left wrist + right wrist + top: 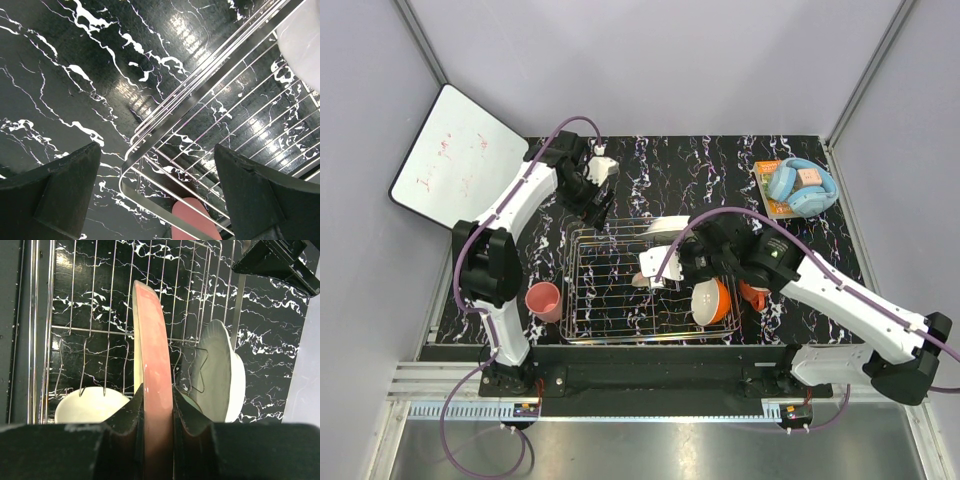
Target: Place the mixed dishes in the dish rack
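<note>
My right gripper should lower the pink plate [152, 340] between the rack's wires, toward the pink cup's side, because that middle part of the rack is empty.
The dish rack [610, 300] is a silver wire basket mid-table; it also shows in the right wrist view [90, 315] and the left wrist view [210, 90]. My right gripper [665, 270] [158, 390] is shut on the pink plate [152, 340], held on edge over the rack. A pale white-green dish [665, 228] [220, 370] stands on edge at the rack's far side; plate or bowl, I cannot tell. The orange bowl [710, 300] sits in the rack's near right corner, its cream inside [90, 405] showing. The orange mug [755, 295] is just right of the rack. The pink cup [543, 300] [192, 220] stands left of it. My left gripper [595, 208] [155, 195] is open above the rack's far left corner.
Light-blue headphones [802, 185] lie on an orange box at the far right. A white board [460, 155] leans at the far left. Grey walls close in the black marbled table [700, 170] on three sides.
</note>
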Robot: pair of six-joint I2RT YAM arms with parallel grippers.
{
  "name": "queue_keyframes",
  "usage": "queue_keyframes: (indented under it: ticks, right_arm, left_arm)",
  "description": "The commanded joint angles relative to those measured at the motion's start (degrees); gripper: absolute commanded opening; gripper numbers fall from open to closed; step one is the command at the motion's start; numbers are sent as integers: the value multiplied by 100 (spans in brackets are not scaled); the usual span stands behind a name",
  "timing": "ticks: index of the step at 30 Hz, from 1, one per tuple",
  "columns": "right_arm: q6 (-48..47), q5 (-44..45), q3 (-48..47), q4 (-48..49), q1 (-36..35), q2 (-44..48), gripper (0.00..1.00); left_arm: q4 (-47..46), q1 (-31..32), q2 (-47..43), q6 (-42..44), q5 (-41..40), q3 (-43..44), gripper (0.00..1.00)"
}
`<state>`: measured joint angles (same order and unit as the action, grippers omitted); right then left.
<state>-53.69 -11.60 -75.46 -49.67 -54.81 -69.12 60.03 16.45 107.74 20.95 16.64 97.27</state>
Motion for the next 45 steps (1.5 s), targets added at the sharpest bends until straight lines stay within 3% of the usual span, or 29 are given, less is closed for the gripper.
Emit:
queue_keyframes:
  ticks: [1, 29, 34, 39, 43, 45]
  right_arm:
    - [52, -27, -144, 537, -65, 57, 0]
    - [570, -431, 550, 880, -65, -435, 0]
    - [799, -124, 787, 968, -65, -444, 16]
    - [869, -1, 1007, 986, -65, -470, 22]
    - [948, 131, 1147, 1003, -74, -444, 38]
    - [974, 175, 1183, 1012, -65, -409, 53]
  left_arm:
    - [-176, -1, -157, -21, -73, -86, 99]
    - [-325, -1, -236, 6, -91, -235, 99]
    - [-334, -1, -254, -3, -74, -244, 99]
    - [-343, -1, -280, 14, -109, -253, 99]
    - [-343, -1, -263, -21, -109, -191, 99]
    - [-343, -1, -201, -47, -74, -121, 99]
